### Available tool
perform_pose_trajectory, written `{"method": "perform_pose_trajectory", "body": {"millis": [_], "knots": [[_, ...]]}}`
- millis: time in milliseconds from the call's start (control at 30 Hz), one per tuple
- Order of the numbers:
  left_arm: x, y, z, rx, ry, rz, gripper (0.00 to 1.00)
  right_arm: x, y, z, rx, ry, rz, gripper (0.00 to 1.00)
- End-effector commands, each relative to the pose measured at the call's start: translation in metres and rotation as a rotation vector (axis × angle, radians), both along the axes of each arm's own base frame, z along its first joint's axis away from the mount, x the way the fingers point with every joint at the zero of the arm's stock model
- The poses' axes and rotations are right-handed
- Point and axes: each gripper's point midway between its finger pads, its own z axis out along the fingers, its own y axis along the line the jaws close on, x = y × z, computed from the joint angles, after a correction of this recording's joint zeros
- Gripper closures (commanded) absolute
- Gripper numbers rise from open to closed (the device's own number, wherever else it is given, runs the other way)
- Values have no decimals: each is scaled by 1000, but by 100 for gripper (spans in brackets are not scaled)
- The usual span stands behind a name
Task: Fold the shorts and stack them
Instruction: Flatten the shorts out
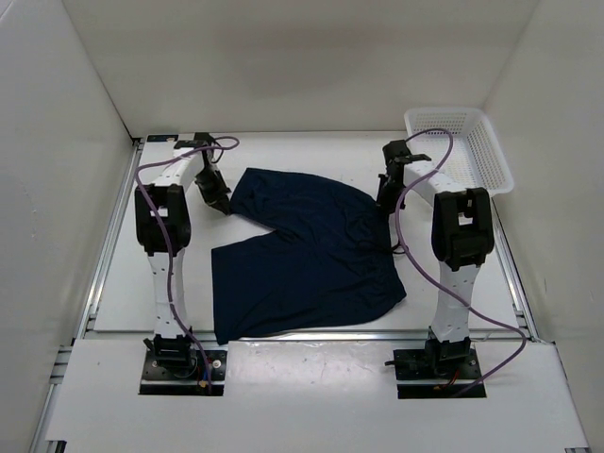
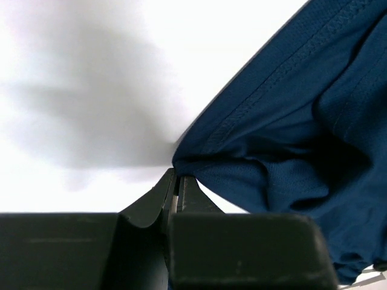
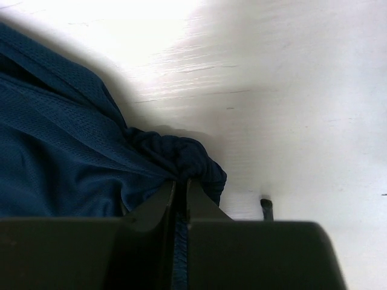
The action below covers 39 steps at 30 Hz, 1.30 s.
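Observation:
Folds bunch beside the hemmed corner of the shorts. My left gripper should next move slightly to the left in the top view, away from my right gripper, and then open.
The dark navy shorts (image 1: 302,255) lie spread flat on the white table, legs toward the left and waist toward the right. My left gripper (image 1: 219,201) sits at the far-left leg corner. In the left wrist view it (image 2: 177,180) is shut on the hemmed corner of the shorts (image 2: 290,139). At the far-right waist corner is my right gripper (image 1: 387,203). The right wrist view shows it (image 3: 181,183) shut on the bunched waistband of the shorts (image 3: 60,163), with fabric between the fingers. A dark drawstring end (image 3: 266,208) lies on the table beside it.
A white mesh basket (image 1: 462,146) stands at the far right corner of the table. White walls close in the left, back and right sides. Purple cables loop off both arms.

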Motion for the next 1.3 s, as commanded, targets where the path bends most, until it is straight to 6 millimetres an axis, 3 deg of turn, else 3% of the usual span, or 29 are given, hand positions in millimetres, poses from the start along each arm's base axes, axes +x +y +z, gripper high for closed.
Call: {"method": "perform_pose_trajectory", "body": {"millis": [0,133,233,267,333,367,400,433,500,600,633,667,700,733,767,800,833,867,933,967,1267], "knots": [[-2,33,49,52,-98,25,90,19,6,17,-10,-73,-8,100],[-35,58,38,66,-30,71,90,26,7,15,-14,-65,-28,100],[-50,70,42,67,-30,103,90,38,11,13,-31,-70,-37,100],[-63,69,35,64,6,111,90,42,11,12,-32,-65,-37,100],[-68,75,44,52,-26,133,90,42,11,10,-34,-56,-36,100],[-75,72,44,41,-17,131,82,45,12,14,-31,-68,-37,100],[-74,72,49,41,-31,132,48,45,14,14,-23,-66,-34,100],[-74,73,56,42,-51,132,32,45,13,14,-26,-66,-25,100],[-59,68,76,34,-113,120,11,47,16,17,-16,-73,-22,100],[-30,50,99,30,-175,81,11,46,20,22,-13,-84,-13,100],[-22,44,90,28,-156,65,35,46,20,22,-12,-84,-13,100],[-1,32,102,25,-214,39,52,46,22,22,-4,-82,-10,100],[3,28,100,33,-199,27,70,46,22,26,-2,-90,-10,100],[10,22,98,32,-195,15,83,46,22,26,-2,-91,-10,100],[17,17,77,32,-146,3,90,45,26,26,-1,-91,-1,100],[35,13,89,39,-198,-3,90,45,26,26,-1,-91,-1,100],[40,8,84,35,-193,-4,88,43,26,26,-4,-82,0,100],[46,7,68,36,-172,-4,79,41,25,28,-3,-83,0,100],[60,2,68,8,-196,4,59,41,25,28,-3,-83,0,100],[62,-1,57,-3,-178,10,54,41,25,28,-3,-83,0,100],[70,-2,23,-6,-143,29,52,35,20,24,-27,-61,-6,100]]}}
